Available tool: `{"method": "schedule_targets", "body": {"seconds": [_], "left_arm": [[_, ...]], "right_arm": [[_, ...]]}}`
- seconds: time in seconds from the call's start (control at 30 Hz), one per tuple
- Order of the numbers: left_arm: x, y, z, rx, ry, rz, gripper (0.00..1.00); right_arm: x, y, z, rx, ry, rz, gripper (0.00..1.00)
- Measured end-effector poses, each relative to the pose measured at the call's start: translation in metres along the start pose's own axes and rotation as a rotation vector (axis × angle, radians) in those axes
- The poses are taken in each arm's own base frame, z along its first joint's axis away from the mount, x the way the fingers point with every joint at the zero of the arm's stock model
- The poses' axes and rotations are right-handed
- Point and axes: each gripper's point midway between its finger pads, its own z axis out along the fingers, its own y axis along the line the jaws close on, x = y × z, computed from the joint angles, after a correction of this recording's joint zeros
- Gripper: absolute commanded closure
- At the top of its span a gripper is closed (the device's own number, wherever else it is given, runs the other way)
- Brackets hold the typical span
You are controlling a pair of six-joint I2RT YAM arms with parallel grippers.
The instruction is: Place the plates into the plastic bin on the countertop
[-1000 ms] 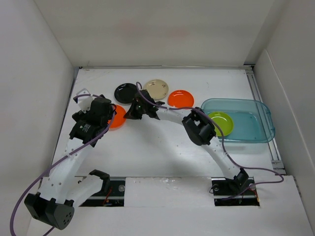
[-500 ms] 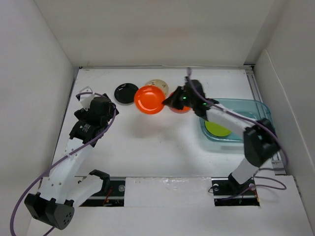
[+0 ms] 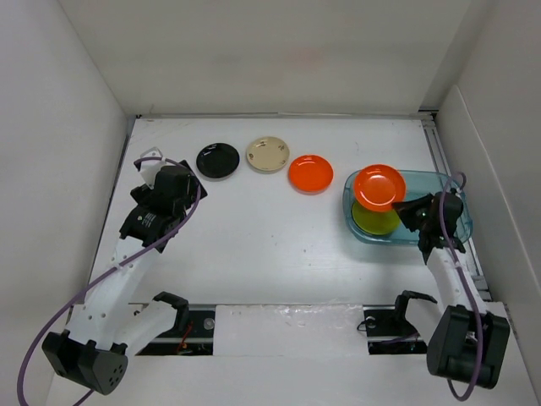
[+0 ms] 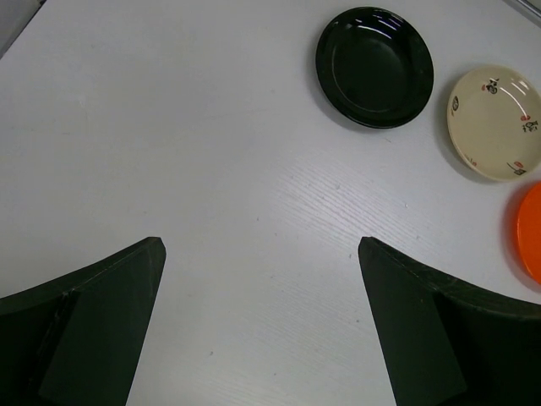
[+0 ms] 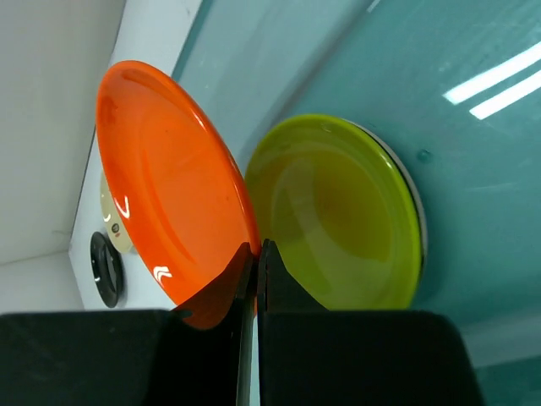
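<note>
My right gripper should move the orange plate it is holding down toward the lime green plate [image 3: 374, 220] and release the orange plate's rim, because the lime green plate lies face up in the bin below.
My right gripper [image 3: 407, 211] [image 5: 256, 250] is shut on the rim of an orange plate [image 3: 379, 186] [image 5: 169, 182] and holds it above the teal plastic bin [image 3: 448, 222] [image 5: 473, 51]. A lime green plate [image 3: 374, 220] [image 5: 347, 211] lies in the bin on top of other plates. On the white countertop [image 3: 270, 237] lie a black plate [image 3: 217, 160] [image 4: 374, 66], a cream plate [image 3: 267, 154] [image 4: 499, 123] and a second orange plate [image 3: 310, 172] [image 4: 531, 233]. My left gripper [image 3: 169, 173] [image 4: 258, 245] is open and empty, left of the black plate.
White walls enclose the countertop on the left, back and right. A metal rail [image 3: 448, 182] runs along the right edge beside the bin. Both arm bases sit at the near edge.
My right arm has swung from the middle of the counter to the right, carrying the orange plate from beside the left gripper to above the bin. The left arm has not moved.
</note>
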Motion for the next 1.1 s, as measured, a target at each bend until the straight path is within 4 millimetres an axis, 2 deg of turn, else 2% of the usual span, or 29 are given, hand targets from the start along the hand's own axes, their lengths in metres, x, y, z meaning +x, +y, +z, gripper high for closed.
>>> {"method": "schedule_targets", "body": {"seconds": [0.2,0.43,0.47,0.53,0.63,0.67,0.73,0.9,0.93,0.97,1.1], "left_arm": [[0.001,-0.001,0.001,0.0,0.004,0.002,0.0],[0.001,0.0,0.001,-0.001,0.005,0.003,0.0],[0.001,-0.001,0.001,0.0,0.005,0.003,0.0],[0.001,0.0,0.001,-0.001,0.004,0.003,0.0],[0.001,0.0,0.001,-0.002,0.003,0.003,0.0],[0.001,0.0,0.001,-0.002,0.003,0.002,0.0],[0.001,0.0,0.001,-0.002,0.003,0.002,0.0],[0.001,-0.001,0.001,-0.001,0.003,0.002,0.0],[0.001,-0.001,0.001,0.0,0.004,0.003,0.0],[0.001,-0.001,0.001,0.0,0.005,0.003,0.0],[0.004,-0.002,0.004,-0.002,0.016,0.008,0.0]], "right_arm": [[0.007,-0.016,-0.013,-0.008,-0.004,0.019,0.99],[0.021,-0.025,-0.013,0.011,0.054,0.014,0.9],[0.023,-0.026,-0.013,0.014,0.061,0.013,0.84],[0.024,-0.025,-0.015,0.011,0.065,0.009,0.8],[0.024,-0.021,-0.022,-0.003,0.056,0.004,0.49],[0.023,-0.02,-0.025,-0.009,0.049,-0.001,0.43],[0.02,-0.016,-0.032,-0.022,0.031,-0.011,0.41],[0.013,-0.002,-0.046,-0.056,-0.004,-0.025,0.17],[0.011,0.002,-0.05,-0.069,-0.008,-0.028,0.03],[0.009,0.007,-0.053,-0.08,-0.014,-0.031,0.0],[-0.002,0.03,-0.069,-0.135,-0.042,-0.06,0.0]]}}
